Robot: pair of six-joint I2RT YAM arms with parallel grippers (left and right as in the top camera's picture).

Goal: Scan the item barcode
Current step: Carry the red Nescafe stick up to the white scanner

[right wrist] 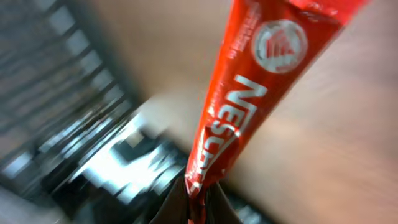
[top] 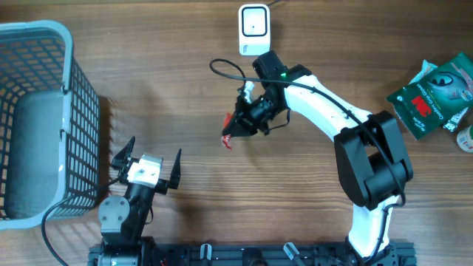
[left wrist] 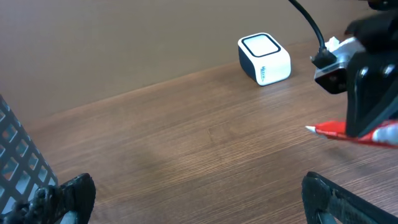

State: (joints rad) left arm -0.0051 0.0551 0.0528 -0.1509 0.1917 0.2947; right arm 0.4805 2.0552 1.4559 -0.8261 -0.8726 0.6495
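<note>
Next, my right gripper swings outward, down and to the right in the overhead view beside the green packets, where bare tabletop has room for the sachet (top: 227, 140).
A slim red Nescafé stick sachet (right wrist: 249, 106) is pinched at one end by my right gripper (right wrist: 198, 198), which is shut on it. From overhead the sachet (top: 227, 140) pokes out to the left of the right gripper (top: 235, 133), held above the table below the white scanner (top: 253, 28). In the left wrist view the sachet (left wrist: 348, 132) hangs at the right and the scanner (left wrist: 264, 58) stands behind it. My left gripper (top: 145, 164) rests near the basket, its fingers (left wrist: 69, 196) spread wide open with nothing between them.
A grey plastic basket (top: 70, 111) stands at the left edge, close to the left arm. Green packets (top: 432, 92) lie at the far right. The wrist camera's cable (top: 222, 70) loops near the right wrist.
</note>
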